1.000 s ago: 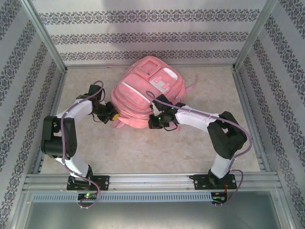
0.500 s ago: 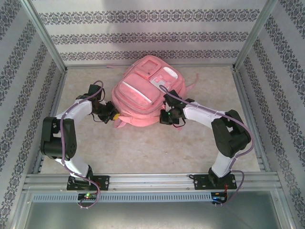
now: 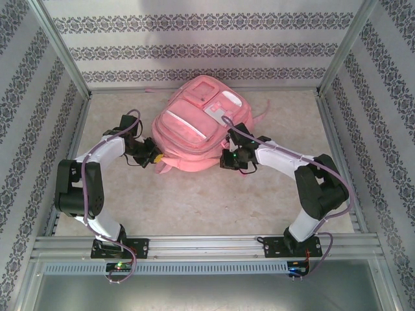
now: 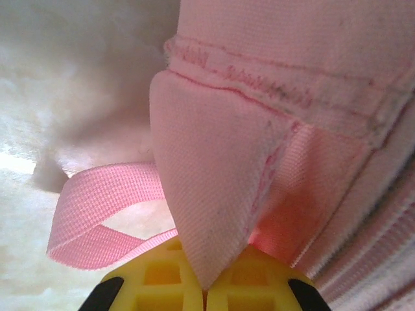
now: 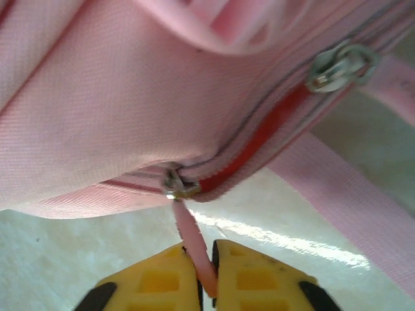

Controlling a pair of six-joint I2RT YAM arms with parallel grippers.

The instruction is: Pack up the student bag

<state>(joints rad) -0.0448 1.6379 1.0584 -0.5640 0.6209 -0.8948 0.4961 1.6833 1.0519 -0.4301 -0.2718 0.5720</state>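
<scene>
The bag lies crooked. I need to pull the bag's pink corner tab (image 4: 207, 194) back and across in front of the bag with my left gripper before letting it go.
The student bag (image 3: 194, 129), a large pink backpack, lies flat at the back middle of the table. At its near left corner, my left gripper (image 3: 155, 157) is shut on a pink fabric corner tab (image 4: 207, 194), which is pinched between the yellow fingers (image 4: 155, 285). My right gripper (image 3: 228, 159) is at the bag's near right edge. Its jaws stand a sliver apart, and the pink zipper pull (image 5: 191, 236) lies between them with a dark gap beside it. The pull hangs from a metal slider (image 5: 176, 188) on a zip that shows red inside (image 5: 259, 142).
A second metal slider (image 5: 340, 65) sits further along the same zip. Loose pink straps (image 5: 350, 201) trail on the marble-patterned tabletop (image 3: 207, 201) beside the bag. Another strap loop (image 4: 97, 214) lies by the left gripper. Patterned walls and metal posts enclose the table.
My right gripper has travelled to the right along the bag's near edge with the zipper pull, and its jaws have eased slightly apart. The left arm has stayed put.
</scene>
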